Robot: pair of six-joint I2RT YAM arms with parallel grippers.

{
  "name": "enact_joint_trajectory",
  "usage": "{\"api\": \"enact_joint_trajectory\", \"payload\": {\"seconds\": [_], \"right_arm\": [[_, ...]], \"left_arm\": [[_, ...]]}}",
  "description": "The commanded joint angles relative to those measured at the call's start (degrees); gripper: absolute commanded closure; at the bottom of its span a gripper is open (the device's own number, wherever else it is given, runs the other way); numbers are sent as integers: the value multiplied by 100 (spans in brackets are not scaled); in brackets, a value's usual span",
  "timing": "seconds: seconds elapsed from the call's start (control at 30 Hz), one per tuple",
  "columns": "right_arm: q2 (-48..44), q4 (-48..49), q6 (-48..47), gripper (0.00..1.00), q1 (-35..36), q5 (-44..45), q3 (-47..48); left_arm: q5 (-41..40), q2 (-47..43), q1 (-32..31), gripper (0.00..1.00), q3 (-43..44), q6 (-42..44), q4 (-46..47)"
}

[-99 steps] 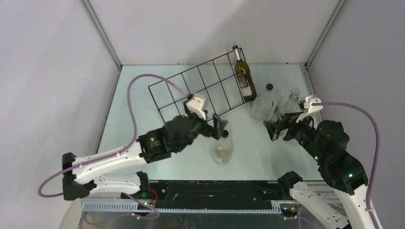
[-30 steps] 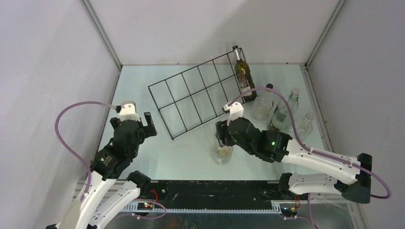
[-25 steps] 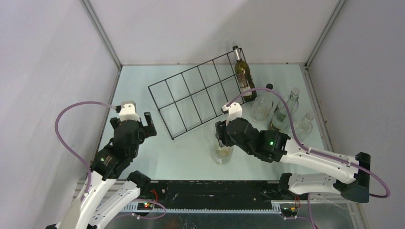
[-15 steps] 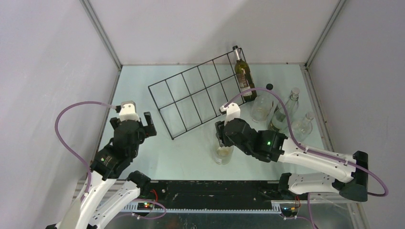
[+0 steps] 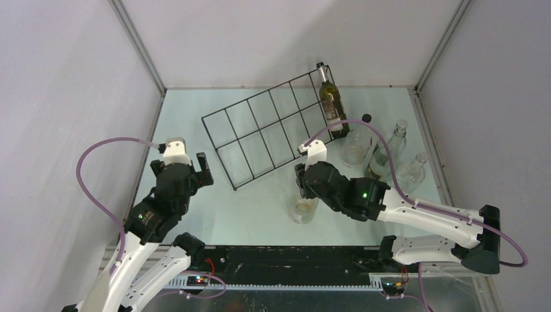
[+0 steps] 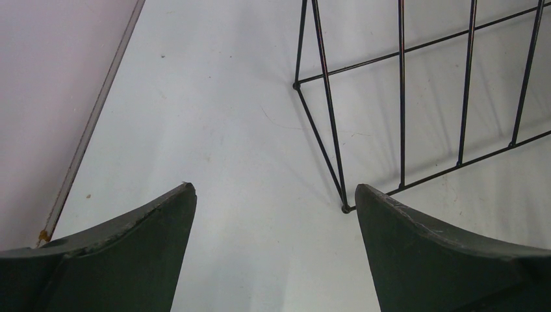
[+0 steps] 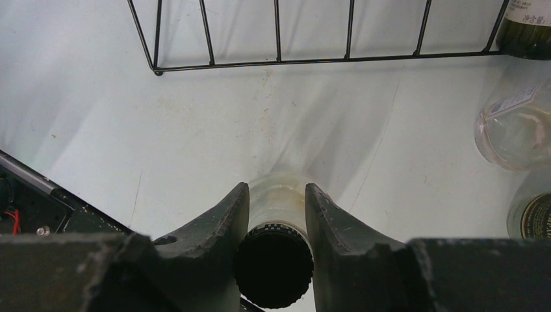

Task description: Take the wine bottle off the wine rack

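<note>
My right gripper is holding the capped bottle and should move toward the clear glass bottles and let go of it beside them, since they stand to the gripper's right in the top view.
The black wire wine rack [image 5: 269,128] lies at an angle across the middle of the table. Its wires also show in the left wrist view [image 6: 401,97] and the right wrist view [image 7: 277,32]. A dark green wine bottle [image 5: 332,104] lies in the rack's far right end. In front of the rack, a clear bottle [image 5: 303,208] with a black cap [image 7: 273,266] stands on the table. My right gripper [image 5: 301,185] is shut on its neck [image 7: 277,195]. My left gripper [image 5: 179,164] hangs open and empty near the rack's near left corner [image 6: 347,208].
Three clear glass bottles [image 5: 356,146] [image 5: 390,146] [image 5: 412,170] stand grouped at the right of the table. Two of them show at the right edge of the right wrist view [image 7: 513,130] [image 7: 533,214]. The table's left wall edge [image 6: 97,110] runs close to my left gripper.
Over the last second my right gripper's fingers closed on the clear bottle's neck. Before that, my left arm drew back from that bottle to the left and my right arm came over to it.
</note>
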Motion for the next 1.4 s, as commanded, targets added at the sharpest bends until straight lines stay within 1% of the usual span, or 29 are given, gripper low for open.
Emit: {"api": "enact_joint_trajectory", "payload": {"seconds": [0.0,0.13,0.27,0.53,0.9,1.1,1.23,1.37], "right_arm": [[-122,-51,25,100,0,411,16],[-248,-210,-51,100,-96,579,16],[-424,-439,-68,100,-394,586,8],[-1106,-664,-187,100,-1261,515,-292],[-2015,-1272,4,100,-2611,493,-667],[-2340,-1641,75,100,-3049,747,-697],[-2466,-1673,37,100,-3398,826,-756],[-2488,-1436,-149,100,-3851,663,-809]], "left_arm": [[-132,41,41,0,-34,128,175],[-125,61,41,0,-34,128,176],[-113,62,41,0,-34,128,172],[-114,55,41,0,-34,130,178],[-52,142,41,0,-34,143,216],[-18,178,41,0,-42,145,237],[2,189,41,0,-41,154,245],[9,194,41,0,-42,154,246]]}}
